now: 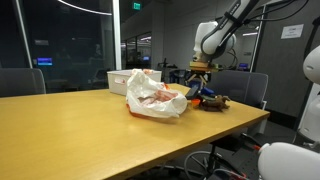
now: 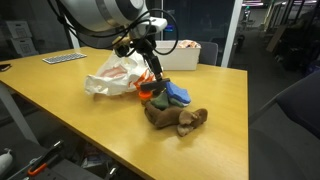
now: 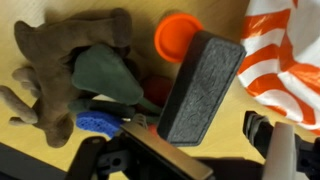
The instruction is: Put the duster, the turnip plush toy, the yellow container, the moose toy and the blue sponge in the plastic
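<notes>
My gripper comes down next, its open fingers passing down both sides of the duster's near end, since the dark felt block lies below my gripper.
In the wrist view the duster, a dark grey felt block, lies tilted on the table with its near end between my gripper's open fingers. Left of it lie the brown moose toy, the green turnip plush toy and the blue sponge. A round orange cup, possibly the yellow container, sits beyond the duster. The plastic, white with orange print, is at the right. In both exterior views my gripper hangs over the pile between the plastic and the moose toy.
A white rectangular box stands behind the plastic. A flat keyboard-like item lies at the far end of the wooden table. The pile sits near the table's corner. Chairs stand around the table.
</notes>
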